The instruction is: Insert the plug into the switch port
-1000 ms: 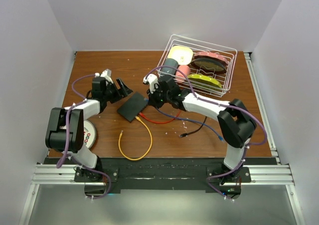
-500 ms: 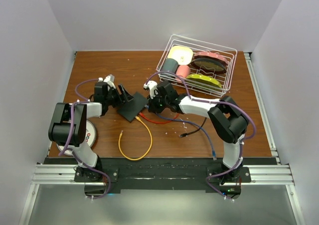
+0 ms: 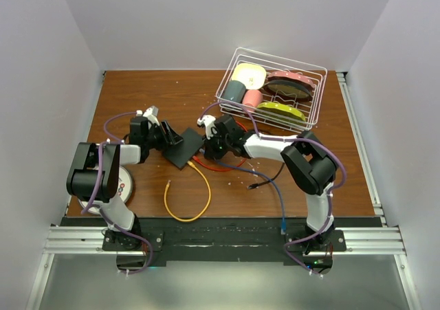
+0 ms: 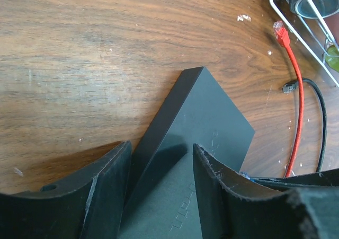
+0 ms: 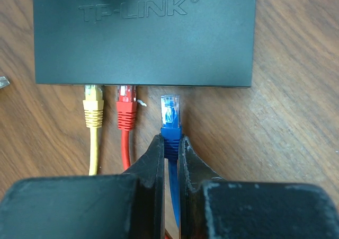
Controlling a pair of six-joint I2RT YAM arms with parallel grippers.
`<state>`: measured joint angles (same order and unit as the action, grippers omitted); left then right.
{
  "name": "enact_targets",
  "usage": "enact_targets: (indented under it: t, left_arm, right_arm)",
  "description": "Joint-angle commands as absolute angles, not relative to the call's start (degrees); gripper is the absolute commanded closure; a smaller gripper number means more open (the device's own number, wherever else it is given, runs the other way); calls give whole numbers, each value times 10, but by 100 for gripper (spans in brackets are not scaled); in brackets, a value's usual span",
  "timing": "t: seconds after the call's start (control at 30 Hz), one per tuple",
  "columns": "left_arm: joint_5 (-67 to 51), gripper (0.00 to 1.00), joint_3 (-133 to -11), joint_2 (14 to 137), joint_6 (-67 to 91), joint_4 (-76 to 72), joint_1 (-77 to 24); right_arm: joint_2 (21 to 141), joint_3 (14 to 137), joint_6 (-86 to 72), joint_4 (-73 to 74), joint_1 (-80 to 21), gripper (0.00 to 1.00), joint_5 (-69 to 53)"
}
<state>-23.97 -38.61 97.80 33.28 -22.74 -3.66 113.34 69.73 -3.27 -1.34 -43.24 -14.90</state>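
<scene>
The blue plug (image 5: 170,123) still has its clear tip outside the switch, so my right gripper will next push it into the port edge beside the red plug and then let go.
The switch (image 3: 184,147) is a flat black box lying aslant on the wood. In the right wrist view its port edge faces me, with a yellow plug (image 5: 93,107) and a red plug (image 5: 126,111) seated in the switch (image 5: 143,32). My right gripper (image 5: 170,143) is shut on the blue plug (image 5: 170,123), whose clear tip stops just short of the port edge, to the right of the red one. My left gripper (image 4: 159,162) is open, its jaws straddling a corner of the switch (image 4: 201,117). In the top view the left gripper (image 3: 169,137) and the right gripper (image 3: 209,142) flank the box.
A white wire basket (image 3: 311,97) with dishes and cups stands at the back right. A yellow cable (image 3: 185,198) loops near the front, a black cable (image 3: 269,178) trails right. A loose red cable end (image 4: 280,33) and black plug (image 4: 288,87) lie beyond the switch.
My left gripper has moved right onto the switch's corner and its jaws have narrowed. My right gripper has carried the blue plug down, close to the port edge.
</scene>
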Motion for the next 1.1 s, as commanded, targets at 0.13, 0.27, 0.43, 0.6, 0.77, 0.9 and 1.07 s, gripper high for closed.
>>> enact_targets:
  t: [0.13, 0.27, 0.43, 0.6, 0.77, 0.9, 1.07]
  left_arm:
    - [-245, 45, -374, 963, 330, -228, -34]
    - [-241, 45, -374, 962, 333, -228, -34]
    - [-240, 45, -378, 959, 331, -219, -34]
    - [-236, 45, -378, 948, 335, -214, -34]
    - [-236, 45, -377, 943, 342, -214, -34]
    - [-244, 45, -376, 942, 340, -216, -34]
    - [-254, 44, -374, 939, 342, -220, -34]
  right_arm:
    - [1156, 707, -42, -5, -444, 100, -148]
    - [1161, 709, -54, -4, -445, 100, -145]
    - [1178, 732, -64, 23, -446, 100, -135]
    - [1191, 772, -65, 78, -447, 100, -116]
    - [1196, 794, -65, 122, -447, 100, -102]
    - [1202, 811, -59, 135, -446, 100, -97]
    - [1218, 835, -49, 159, -448, 100, -96]
